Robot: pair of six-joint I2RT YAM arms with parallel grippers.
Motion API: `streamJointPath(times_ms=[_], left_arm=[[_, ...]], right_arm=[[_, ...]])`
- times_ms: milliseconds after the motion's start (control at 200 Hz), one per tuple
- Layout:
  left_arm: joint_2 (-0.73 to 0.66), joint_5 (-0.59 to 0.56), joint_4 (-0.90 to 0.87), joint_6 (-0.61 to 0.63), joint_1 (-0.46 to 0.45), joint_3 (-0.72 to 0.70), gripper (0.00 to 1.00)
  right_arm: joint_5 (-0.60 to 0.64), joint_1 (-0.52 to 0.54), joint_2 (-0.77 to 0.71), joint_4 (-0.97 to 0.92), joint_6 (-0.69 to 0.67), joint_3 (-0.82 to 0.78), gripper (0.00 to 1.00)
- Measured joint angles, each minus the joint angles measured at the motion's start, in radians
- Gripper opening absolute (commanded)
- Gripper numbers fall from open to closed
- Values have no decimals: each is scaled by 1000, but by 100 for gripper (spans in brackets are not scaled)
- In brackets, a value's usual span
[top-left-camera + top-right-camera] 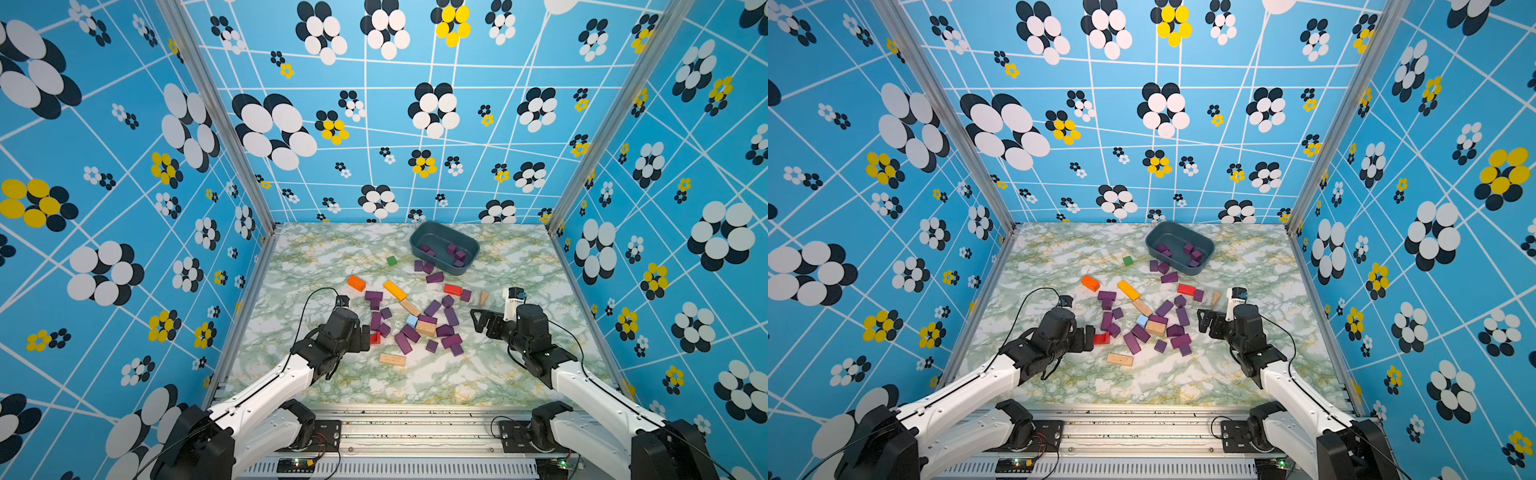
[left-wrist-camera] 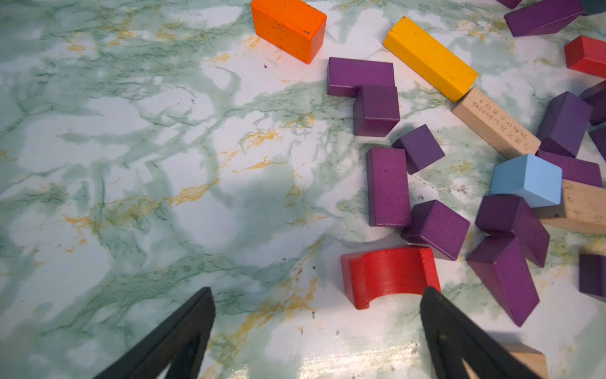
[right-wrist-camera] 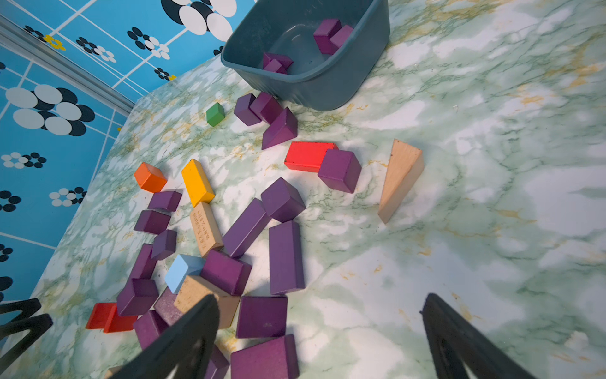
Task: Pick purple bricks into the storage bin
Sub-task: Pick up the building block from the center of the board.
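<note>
My left gripper is about to reach outward and down over the short purple brick [image 2: 436, 228] beside the red arch [image 1: 385, 328]. It will turn to match the brick's slant.
Several purple bricks [image 1: 451, 318] [image 1: 1182, 316] lie scattered among other blocks in the middle of the marbled table. The storage bin [image 1: 436, 264] [image 1: 1173, 266] [image 3: 328, 88] stands at the back with several purple bricks [image 1: 451, 248] [image 3: 328, 32] inside and a few more [image 1: 434, 277] just in front of it. My left gripper [image 1: 365, 334] [image 2: 318, 295] hangs open at the left edge of the pile, with a purple bar [image 2: 388, 187] ahead of it. At the pile's right edge my right gripper [image 1: 478, 322] [image 3: 319, 298] is open, a purple brick [image 3: 262, 316] near one finger. Neither holds anything.
A red arch block [image 2: 390, 275] [image 1: 375, 337] lies right by one left finger. Mixed into the pile are an orange block [image 1: 356, 282], a yellow bar [image 1: 395, 289], a light blue cube [image 1: 412, 321] and tan blocks [image 1: 392, 359]. A green cube [image 1: 391, 260] and a tan wedge [image 1: 483, 298] lie apart.
</note>
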Motion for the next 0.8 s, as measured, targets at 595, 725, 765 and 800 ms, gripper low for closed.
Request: streamJointPath(times_ms=[595,725,765,800], left_arm=[[246,182,151,100,-8,133,92],[320,213,159,151,-37,184,88],[340,218,158,166,-47,200,82],[357,222,158,180,-54,212,79]], right_arm=[[3,0,43,7,0,0,99],[3,0,49,7,0,0,99],[3,0,51,7,0,0,99],[3,0,53,8,0,0,99]])
